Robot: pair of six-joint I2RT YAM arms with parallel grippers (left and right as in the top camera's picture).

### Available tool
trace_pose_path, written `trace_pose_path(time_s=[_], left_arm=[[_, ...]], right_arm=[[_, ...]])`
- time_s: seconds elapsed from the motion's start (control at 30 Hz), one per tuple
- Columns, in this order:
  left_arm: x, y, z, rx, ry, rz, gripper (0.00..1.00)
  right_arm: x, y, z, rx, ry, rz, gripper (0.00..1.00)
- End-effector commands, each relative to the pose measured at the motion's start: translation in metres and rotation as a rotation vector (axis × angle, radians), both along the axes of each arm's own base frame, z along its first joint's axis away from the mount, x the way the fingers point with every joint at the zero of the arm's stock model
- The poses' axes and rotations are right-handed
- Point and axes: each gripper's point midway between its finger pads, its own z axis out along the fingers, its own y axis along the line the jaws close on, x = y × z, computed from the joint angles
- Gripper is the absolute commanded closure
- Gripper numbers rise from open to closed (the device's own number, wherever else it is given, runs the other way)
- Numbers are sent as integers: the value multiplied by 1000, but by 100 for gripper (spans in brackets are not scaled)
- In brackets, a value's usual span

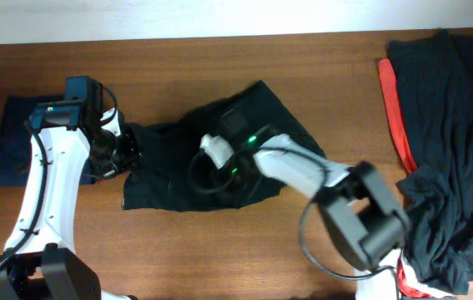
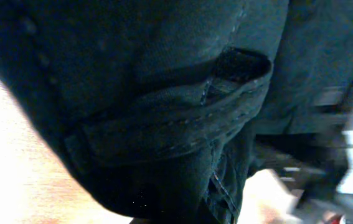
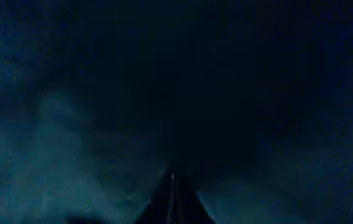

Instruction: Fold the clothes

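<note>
My right gripper next rises and moves away toward the pile side (image 1: 301,132) without the fabric, since the shorts are to stay on the table, where my left gripper will turn them.
The black shorts (image 1: 178,171) lie crumpled in the middle of the table. My left gripper (image 1: 126,152) is at their left edge. The left wrist view is filled by the shorts' black fabric (image 2: 164,124), with a stitched seam and a loop close up; the fabric covers the fingers and seems held. My right gripper (image 1: 229,133) is down on the shorts' front middle. Its view shows only dark cloth (image 3: 101,93), with the shut fingertips (image 3: 173,193) pinching a peak of it. Other black clothes (image 1: 453,125) and a red one (image 1: 395,108) are piled at the right.
A folded navy-blue garment (image 1: 7,137) lies at the far left, beside the left arm. The pile of clothes covers the table's right end. Bare wooden table (image 1: 219,250) runs along the front and the back.
</note>
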Motion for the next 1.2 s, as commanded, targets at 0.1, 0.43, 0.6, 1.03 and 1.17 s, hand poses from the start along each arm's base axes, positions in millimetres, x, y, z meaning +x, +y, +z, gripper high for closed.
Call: trace_pose_path(time_s=[0.1, 0.43, 0.6, 1.03, 1.17], left_arm=[[4, 0, 14, 9, -52, -20, 100], [2, 7, 12, 49, -45, -15, 100], [2, 7, 12, 49, -45, -15, 99], [8, -44, 29, -223, -94, -74, 99], [15, -91, 40, -299, -165, -202, 99]], right_arm=[[-37, 34, -32, -6, 57, 75, 96], [68, -65, 45, -212, -46, -218, 89], [88, -170, 36, -428, 8, -388, 89], [48, -229, -35, -481, 159, -451, 90], [39, -218, -38, -474, 174, -429, 90]])
